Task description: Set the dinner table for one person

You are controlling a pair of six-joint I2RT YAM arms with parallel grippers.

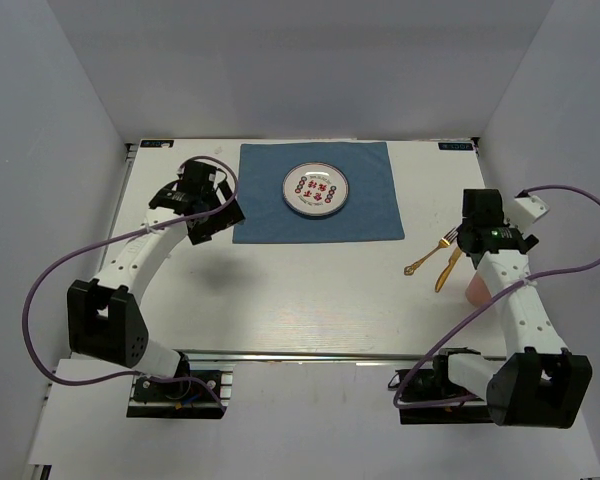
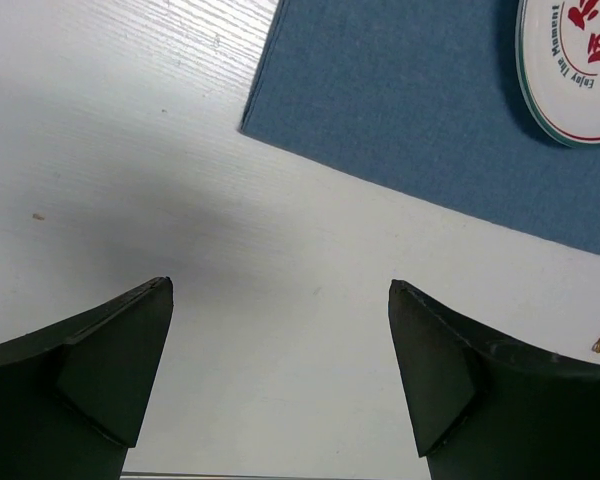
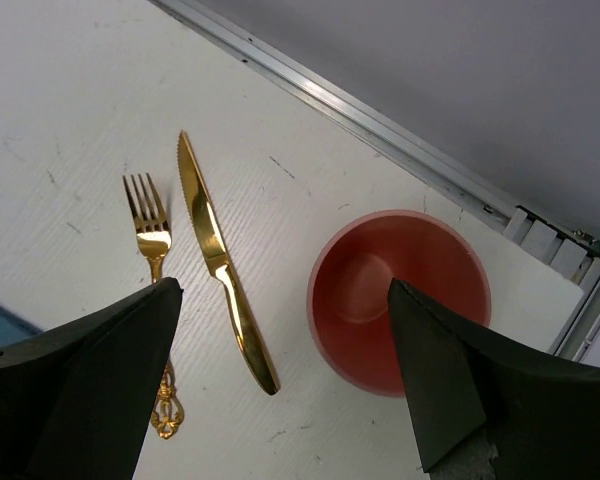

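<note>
The cup's opening faces up, so my right gripper needs to lower onto the cup's rim by the knife, with one finger inside and one outside.
The white dinner table [image 1: 310, 300] carries a blue placemat [image 1: 320, 195] with a white plate with red print [image 1: 315, 190] on it. A gold fork [image 1: 430, 253] and a gold knife [image 1: 447, 268] lie side by side at the right, with a pink cup [image 1: 477, 288] beside them. My left gripper [image 1: 218, 222] is open and empty above the bare table off the placemat's near left corner [image 2: 410, 110]. My right gripper [image 3: 280, 290] is open and empty above the knife [image 3: 220, 265], between the fork [image 3: 152, 240] and the upright cup [image 3: 395, 295].
The plate's edge [image 2: 575, 70] shows at the top right of the left wrist view. A metal rail [image 3: 360, 110] runs along the table's right edge just past the cup. Grey walls enclose the table on three sides.
</note>
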